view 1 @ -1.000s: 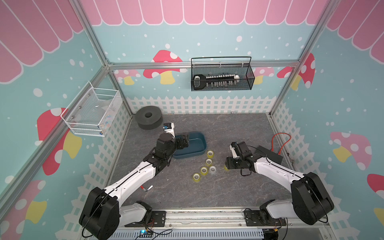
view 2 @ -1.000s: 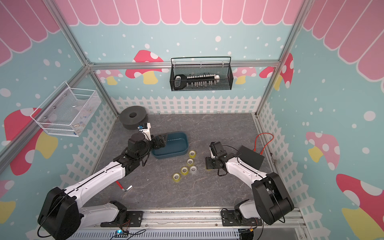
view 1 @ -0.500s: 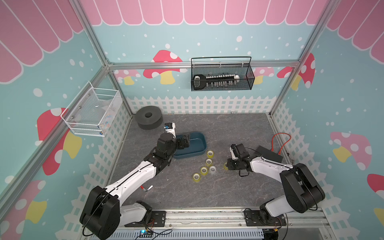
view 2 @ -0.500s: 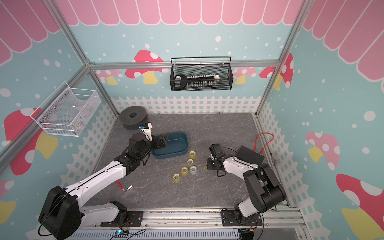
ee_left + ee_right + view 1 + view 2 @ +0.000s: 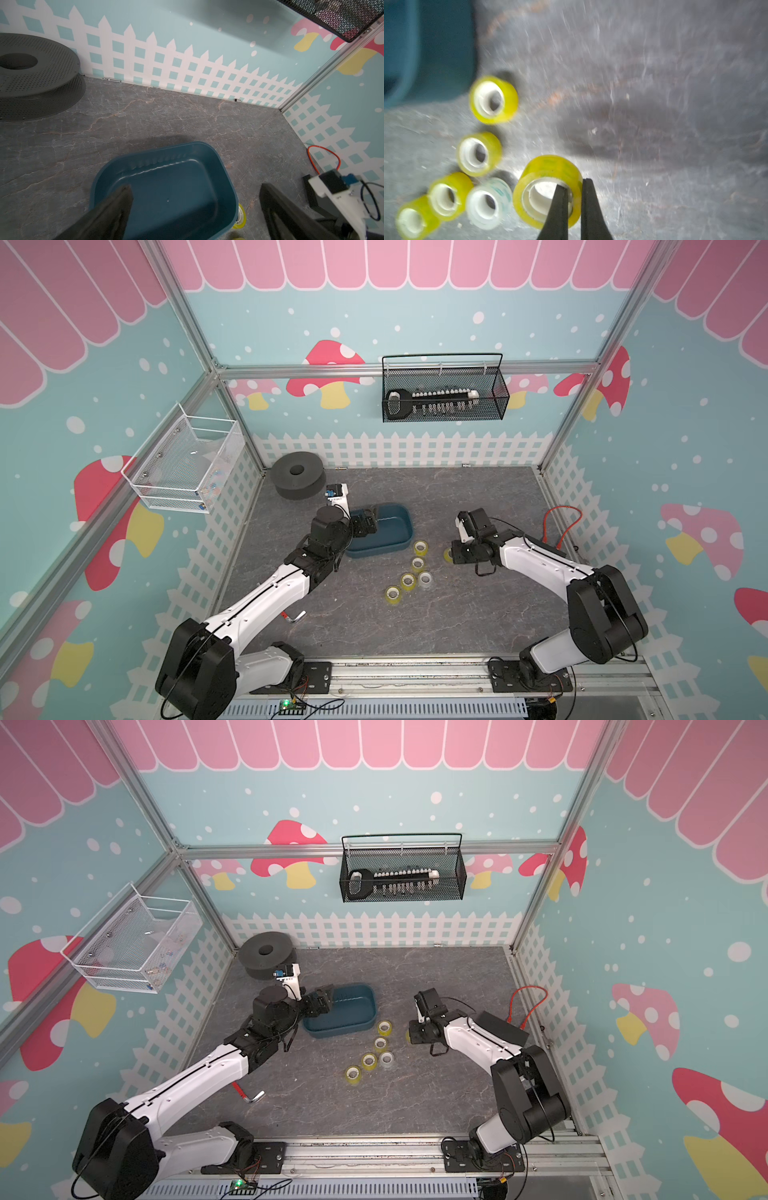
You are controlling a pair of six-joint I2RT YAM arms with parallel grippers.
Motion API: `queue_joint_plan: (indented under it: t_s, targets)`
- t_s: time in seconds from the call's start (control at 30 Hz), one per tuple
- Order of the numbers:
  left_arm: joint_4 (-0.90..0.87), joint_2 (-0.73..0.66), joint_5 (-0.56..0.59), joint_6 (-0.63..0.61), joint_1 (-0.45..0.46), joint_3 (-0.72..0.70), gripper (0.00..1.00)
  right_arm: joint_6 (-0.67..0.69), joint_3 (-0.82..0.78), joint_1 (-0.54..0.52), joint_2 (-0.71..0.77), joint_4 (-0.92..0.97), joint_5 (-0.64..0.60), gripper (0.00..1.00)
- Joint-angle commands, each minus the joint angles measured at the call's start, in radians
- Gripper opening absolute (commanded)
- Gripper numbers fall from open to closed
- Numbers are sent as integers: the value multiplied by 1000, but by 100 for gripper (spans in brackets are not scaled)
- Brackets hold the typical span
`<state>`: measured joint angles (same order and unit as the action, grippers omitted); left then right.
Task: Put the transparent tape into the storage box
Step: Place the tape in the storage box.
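The robot's right hand will go outward next and over the box's far corner (image 5: 395, 520), then down to let go of the roll, while the left gripper hovers above the other end of the box.
The storage box (image 5: 399, 536) (image 5: 353, 1011) (image 5: 176, 187) is a shallow dark teal tub mid-floor, nothing inside it. My left gripper (image 5: 370, 522) (image 5: 195, 187) hovers open over its left end. My right gripper (image 5: 573, 183) (image 5: 454, 554) is shut on the wall of a yellow-tinted transparent tape roll (image 5: 548, 166) (image 5: 447, 555) (image 5: 407, 1036), one finger inside the core and one outside. That roll is to the right of the box. Several more rolls lie loose nearby: yellow ones (image 5: 420, 548) (image 5: 494, 99), (image 5: 417, 563), (image 5: 408, 581), (image 5: 393, 594) and a clear one (image 5: 424, 579) (image 5: 489, 202).
A grey perforated spool (image 5: 297, 474) sits at the back left. A black wire basket (image 5: 442, 396) hangs on the back wall, a white mesh basket (image 5: 187, 464) on the left wall. A red-handled hex key (image 5: 293, 616) lies under my left arm. An orange cable (image 5: 561, 522) and black box (image 5: 500, 1027) sit right.
My right gripper has closed on the tape roll's wall, and its arm has shifted slightly. The left arm has stayed open over the box.
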<state>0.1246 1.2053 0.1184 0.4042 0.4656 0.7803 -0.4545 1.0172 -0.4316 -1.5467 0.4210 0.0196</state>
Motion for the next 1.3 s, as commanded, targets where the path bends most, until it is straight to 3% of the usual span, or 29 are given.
queue_joint_plan:
  t_s: [0.0, 0.37, 0.57, 1.27]
  targets:
    - [12, -38, 17, -37, -7, 13, 99, 66, 168, -25, -86, 61, -17, 0]
    - [-94, -94, -36, 0, -106, 44, 99, 209, 761, -149, -499, 100, -41, 0]
    - [-120, -104, -57, 3, -133, 40, 99, 284, 976, -206, -699, 129, -78, 0]
    - [-116, -62, -106, 13, -147, 35, 99, 289, 988, -249, -878, 188, -209, 0]
